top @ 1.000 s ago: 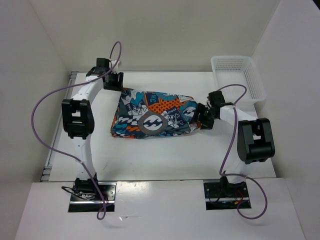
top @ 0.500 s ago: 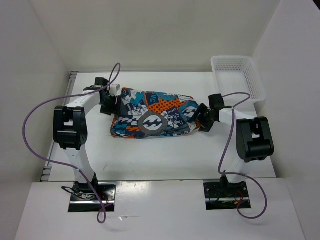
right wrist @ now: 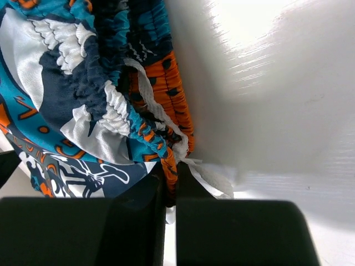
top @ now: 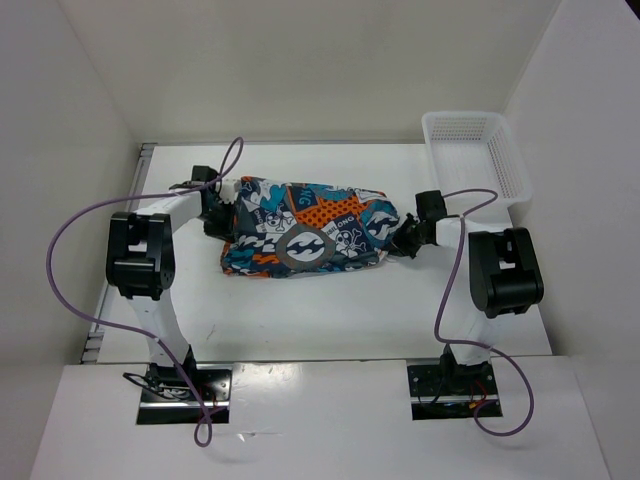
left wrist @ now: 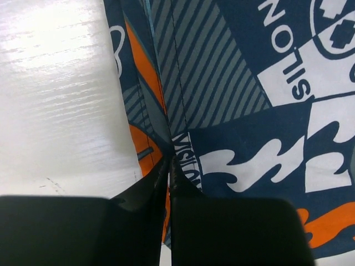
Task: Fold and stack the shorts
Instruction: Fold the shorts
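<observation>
My right gripper holds the waistband of the shorts (top: 305,228), which lie spread. Next it will lift across to release the waistband by their pinched edge, which lies to the gripper's left in the top view.
The shorts (top: 305,228), in a teal, orange, black and white patchwork print, lie spread across the middle of the white table. At their left edge my left gripper (top: 226,208) is shut on a fold of the fabric; in the left wrist view its black fingertips (left wrist: 169,166) pinch the cloth (left wrist: 244,100) along a seam. At the right end my right gripper (top: 399,240) is shut on the gathered waistband; the right wrist view shows the orange band and white drawstring (right wrist: 166,144) caught between the black fingers (right wrist: 171,183).
A white plastic mesh basket (top: 478,150) stands at the back right corner of the table. White walls close in the back and both sides. Purple cables loop off both arms.
Both grippers closed on the shorts: the left one moved toward the front and down onto the left edge, the right one slid in at the waistband. The shorts' left edge bunched slightly.
</observation>
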